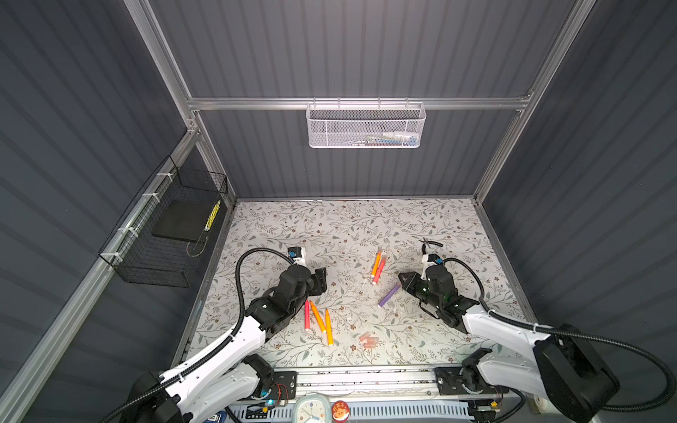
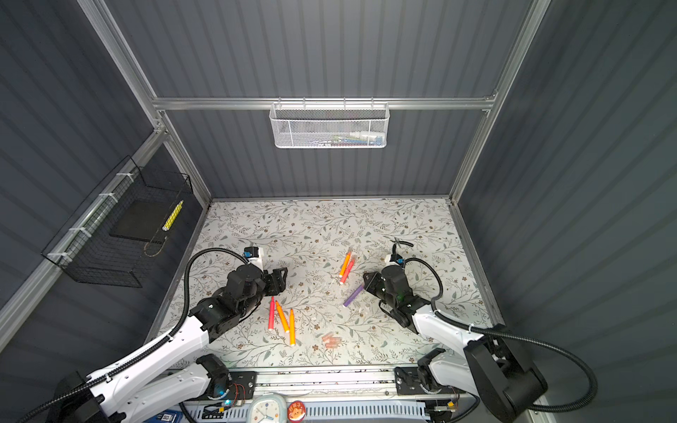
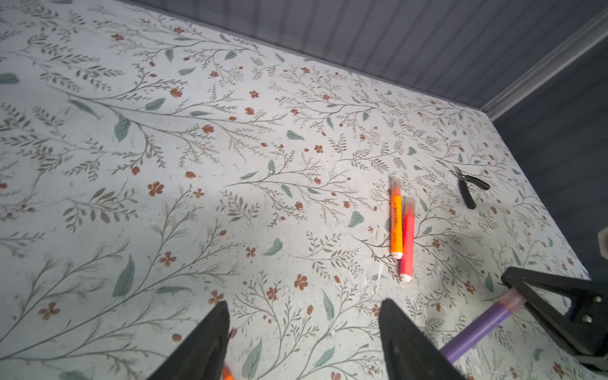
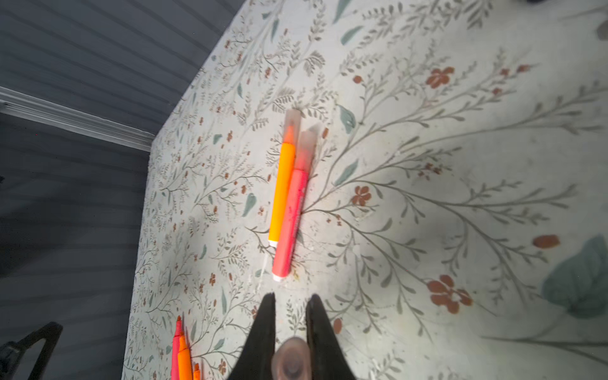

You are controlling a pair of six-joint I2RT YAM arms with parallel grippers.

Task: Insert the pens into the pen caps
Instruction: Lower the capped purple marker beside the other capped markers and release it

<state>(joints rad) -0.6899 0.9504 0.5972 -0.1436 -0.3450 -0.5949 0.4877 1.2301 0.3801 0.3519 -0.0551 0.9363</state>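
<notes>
The other capped pens are on the tabletop (image 4: 315, 243) beside each other, so I will lower my right gripper toward there next and let go of the purple pen's end with the cap.
My right gripper (image 1: 401, 281) is shut on the capped end of the purple pen (image 1: 388, 296), whose body slants out toward the table's middle. In the right wrist view the translucent cap (image 4: 291, 362) shows end-on between the shut jaws. My left gripper (image 3: 302, 306) stands open with nothing between its fingers, left of the purple pen (image 3: 473, 332). An orange pen (image 1: 376, 264) and a red pen (image 1: 380, 274) lie side by side with caps on. Three uncapped pens (image 1: 318, 318) lie beside my left arm. Loose pen caps (image 1: 368, 338) sit near the front middle.
Black-handled pliers (image 1: 429, 242) lie behind my right gripper. A black wire basket (image 1: 172, 234) hangs on the left wall and a white mesh basket (image 1: 366, 126) on the back wall. A small clock (image 1: 311, 410) stands at the front rail.
</notes>
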